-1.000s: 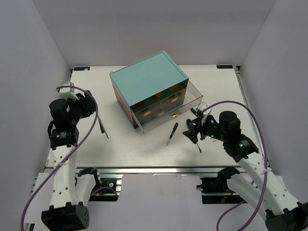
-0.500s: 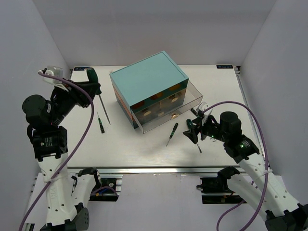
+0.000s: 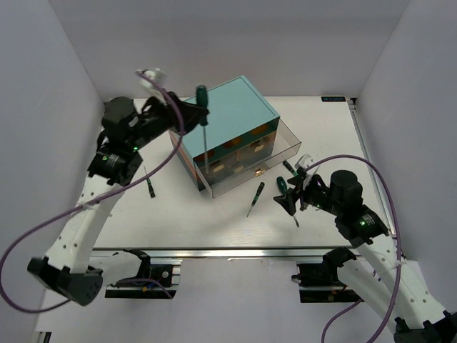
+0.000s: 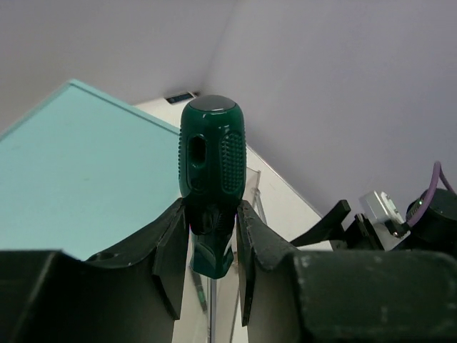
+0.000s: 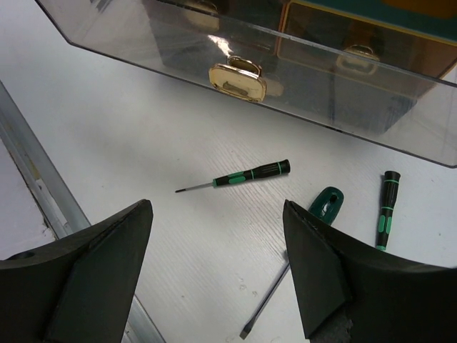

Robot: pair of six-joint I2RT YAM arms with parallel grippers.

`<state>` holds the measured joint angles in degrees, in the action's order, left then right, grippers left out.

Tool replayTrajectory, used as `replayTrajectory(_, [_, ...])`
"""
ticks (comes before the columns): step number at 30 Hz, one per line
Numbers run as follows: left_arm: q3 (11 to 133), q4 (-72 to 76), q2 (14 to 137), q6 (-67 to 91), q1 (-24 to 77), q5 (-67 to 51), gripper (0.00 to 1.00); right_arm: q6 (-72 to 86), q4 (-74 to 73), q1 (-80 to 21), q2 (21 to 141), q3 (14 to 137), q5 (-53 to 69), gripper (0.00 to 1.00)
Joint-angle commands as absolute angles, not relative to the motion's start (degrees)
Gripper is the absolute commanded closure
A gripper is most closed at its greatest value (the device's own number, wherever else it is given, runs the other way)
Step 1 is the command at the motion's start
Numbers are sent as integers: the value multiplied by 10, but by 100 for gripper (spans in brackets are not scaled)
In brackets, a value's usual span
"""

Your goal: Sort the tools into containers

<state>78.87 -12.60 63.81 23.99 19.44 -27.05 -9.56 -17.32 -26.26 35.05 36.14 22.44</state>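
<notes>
My left gripper swings to the right in the top view next, tilts downward and lowers the big screwdriver into the clear drawer (image 4: 224,299), which stands open.
My left gripper (image 3: 191,113) is shut on the dark green handle of a big screwdriver (image 3: 202,96), held upright beside the teal-topped chest (image 3: 228,111) with its shaft pointing down toward the open clear drawer (image 3: 285,146). The left wrist view shows the gripper (image 4: 212,221) clamped on that handle (image 4: 211,150). My right gripper (image 3: 287,194) is open above the table; in the right wrist view it (image 5: 216,214) hovers over a small screwdriver (image 5: 246,175), a flat-blade screwdriver (image 5: 325,206) and another small one (image 5: 385,211). A further small screwdriver (image 3: 149,182) lies at the left. A wrench shows partly, behind the held screwdriver in the left wrist view.
The open drawer's clear front with a gold knob (image 5: 237,77) is just beyond the right gripper. The table's metal front rail (image 5: 43,193) runs close at the left of that view. White walls enclose the table on three sides.
My left arm has lifted the big screwdriver off the table's left side and swung it up and right to the chest. The right arm has barely moved.
</notes>
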Motion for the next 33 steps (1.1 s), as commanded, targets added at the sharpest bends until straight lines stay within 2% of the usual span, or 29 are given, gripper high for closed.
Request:
replayTrajectory(1, [845,-126,668,179,278,-157,100,-96,-180,-261,336,356,211,21])
replayTrajectory(5, [902,-170,733,129,365,-96,100,-101,-188,-261,320,350,198,21])
replayTrajectory(11, [928,-199,790,44,407,-10,100,-79,-194,-261,305,347,190,20])
replayTrajectory(18, [961,-245,840,-53,415,-32,100,-81,-202,-260,308,345,192,19])
replayTrajectory(25, [912,-284,851,-84,453,-61,100,-52,-200,-261,332,354,175,11])
replayTrajectory(28, [891,-283,850,-84,466,-41,93,-13,-200,-261,344,350,135,11])
replayTrajectory(29, [883,-281,849,-84,468,-40,87,-4,-200,-261,348,347,121,11])
replayTrajectory(31, [878,-277,848,-84,471,-29,79,38,-200,-261,351,335,85,11])
replayTrajectory(32, [875,-277,850,-83,472,-25,70,54,-199,-261,353,331,70,12])
replayTrajectory(33, [875,-276,850,-82,472,-19,66,71,-196,-261,354,325,60,13])
